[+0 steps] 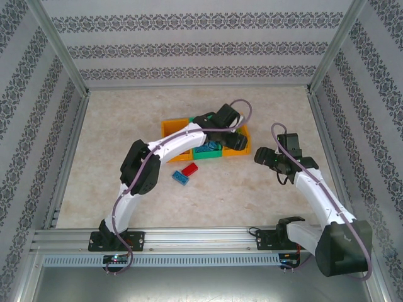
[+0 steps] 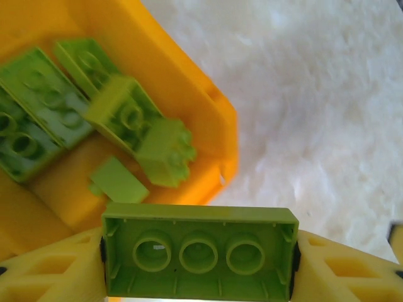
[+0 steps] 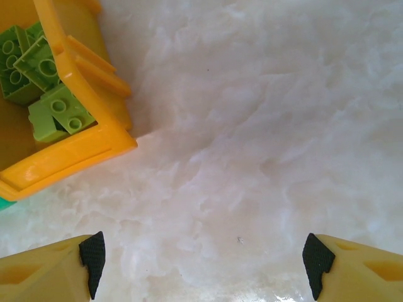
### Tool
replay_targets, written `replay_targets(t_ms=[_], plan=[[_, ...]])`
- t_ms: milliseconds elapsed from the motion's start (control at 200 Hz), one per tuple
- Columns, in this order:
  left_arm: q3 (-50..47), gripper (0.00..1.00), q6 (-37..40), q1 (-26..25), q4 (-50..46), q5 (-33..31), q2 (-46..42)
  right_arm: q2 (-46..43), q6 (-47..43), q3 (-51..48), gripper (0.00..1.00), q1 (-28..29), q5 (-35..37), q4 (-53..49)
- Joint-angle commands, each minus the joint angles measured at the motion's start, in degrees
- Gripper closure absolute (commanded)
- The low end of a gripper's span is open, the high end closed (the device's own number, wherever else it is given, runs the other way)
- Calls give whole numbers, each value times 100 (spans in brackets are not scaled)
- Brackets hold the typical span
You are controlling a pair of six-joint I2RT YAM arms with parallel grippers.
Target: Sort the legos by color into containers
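The matching lime legos lie outward of the left gripper, so the left gripper should move outward, farther over the orange container, and then let go of the lime green lego.
My left gripper (image 2: 199,257) is shut on a lime green lego (image 2: 199,217), its hollow underside facing the camera. It hangs over the near corner of the right orange container (image 2: 189,82), where several lime legos (image 2: 119,113) lie. In the top view the left gripper (image 1: 232,134) is above that container (image 1: 244,146). A green container (image 1: 208,151) and another orange one (image 1: 170,129) join it on the left. A red lego (image 1: 189,168) and a blue lego (image 1: 180,178) lie on the table in front of the containers. My right gripper (image 3: 204,261) stands open over bare table, right of the orange container (image 3: 69,154).
The left arm (image 1: 164,148) stretches across the containers and hides much of them. Metal frame posts and patterned walls (image 1: 352,113) enclose the table. Bare tabletop lies right of and in front of the containers.
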Motion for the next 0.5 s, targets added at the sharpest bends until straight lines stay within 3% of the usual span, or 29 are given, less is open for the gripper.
replay_targets(t_ms=[0, 105, 295, 440, 495], plan=[[510, 50, 123, 147, -277, -90, 315, -183, -111, -191, 15, -51, -43, -95], [989, 49, 126, 242, -474, -127, 624, -331, -188, -309, 15, -51, -154, -75], [1429, 38, -52, 293, -686, -218, 910, -512, -397, -431, 17, 111, -583, 92], [1386, 22, -392, 314, -577, -66, 795, -455, -432, -373, 18, 863, -189, 227], [1360, 10, -469, 314, -565, -105, 716, -315, -257, -290, 18, 1120, -83, 258]])
